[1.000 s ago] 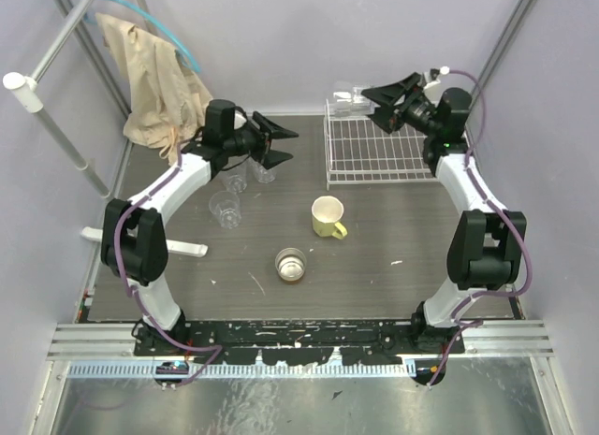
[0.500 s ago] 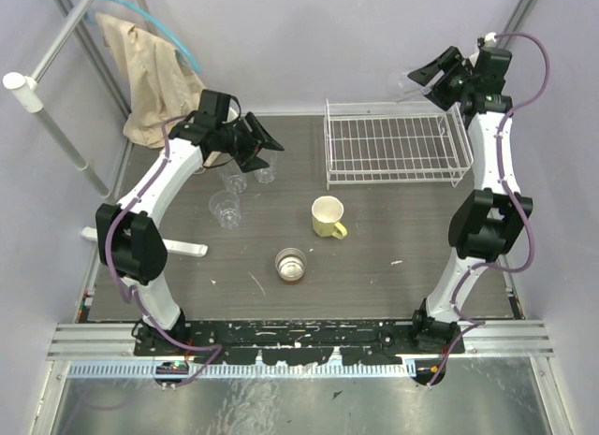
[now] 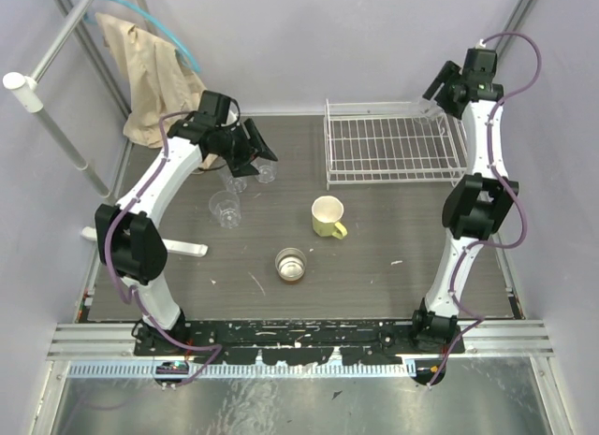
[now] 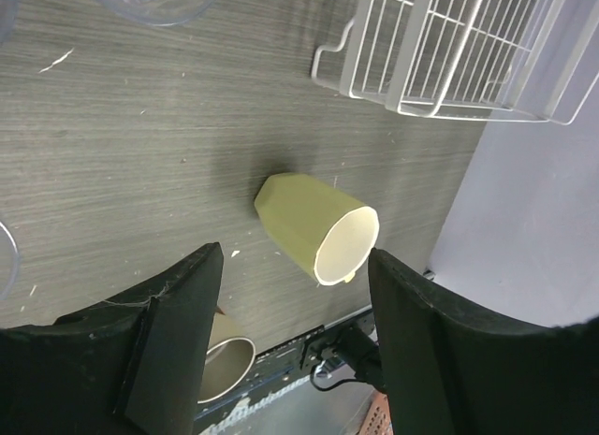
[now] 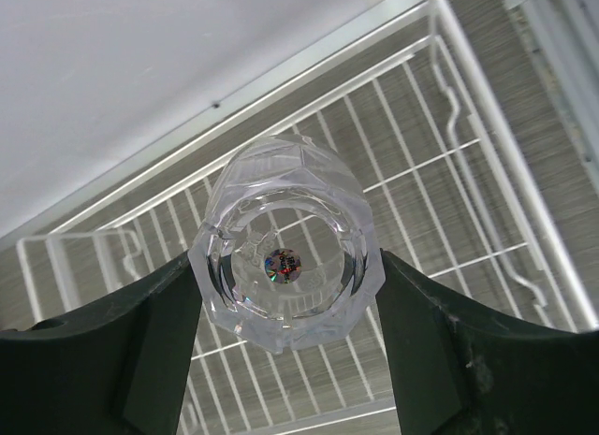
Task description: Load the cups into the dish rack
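Observation:
The tumbler in my right gripper will next move toward the right in its wrist view, and I will lower it to bare grid near the rack's far corner [image 3: 434,129] [image 5: 402,136] and release it.
My right gripper [image 3: 432,100] is shut on a clear faceted tumbler [image 5: 285,267] and holds it above the back right part of the white wire dish rack [image 3: 393,152]; the rack's grid [image 5: 449,173] shows below the tumbler. My left gripper [image 3: 259,147] is open and empty, hovering over the table just above two clear tumblers [image 3: 266,174] [image 3: 234,183]. A third tumbler [image 3: 225,209] stands nearer. The pale yellow mug [image 3: 327,216] stands mid-table and shows between my left fingers [image 4: 318,227]. The metallic-brown cup [image 3: 291,264] stands near the front, also seen in the left wrist view [image 4: 225,365].
A beige cloth [image 3: 154,79] hangs on a frame at the back left. A white pole [image 3: 56,126] leans at the left and a white bar [image 3: 182,248] lies on the table's left side. Walls close in the back and right.
My right gripper has carried the tumbler from the rack's back left corner to above its back right corner. My left gripper has shifted slightly nearer, over the tumblers.

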Controlling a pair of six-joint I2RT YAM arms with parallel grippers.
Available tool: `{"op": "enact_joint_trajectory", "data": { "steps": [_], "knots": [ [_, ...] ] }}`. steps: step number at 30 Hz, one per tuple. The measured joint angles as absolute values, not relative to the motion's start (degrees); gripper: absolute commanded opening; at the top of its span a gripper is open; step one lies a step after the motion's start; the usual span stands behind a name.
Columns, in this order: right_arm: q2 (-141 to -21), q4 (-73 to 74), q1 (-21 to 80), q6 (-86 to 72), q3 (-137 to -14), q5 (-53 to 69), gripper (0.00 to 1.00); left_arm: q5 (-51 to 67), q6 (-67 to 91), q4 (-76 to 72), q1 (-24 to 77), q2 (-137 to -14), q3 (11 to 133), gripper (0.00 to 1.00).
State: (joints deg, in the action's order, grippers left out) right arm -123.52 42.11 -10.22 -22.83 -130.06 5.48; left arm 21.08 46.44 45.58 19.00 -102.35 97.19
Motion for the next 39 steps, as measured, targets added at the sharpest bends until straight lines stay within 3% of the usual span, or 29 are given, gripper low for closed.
{"op": "enact_joint_trajectory", "data": {
  "steps": [12,39],
  "knots": [
    [-130.96,43.07,-9.85,-16.45,-135.66,-5.13,0.25,21.12,46.04,46.63,18.90,-102.59,94.96,0.72],
    [-140.59,40.42,-10.31,-13.47,-139.65,-8.08,0.28,20.95,45.36,48.73,18.48,-102.94,93.34,0.72]
  ]
}}
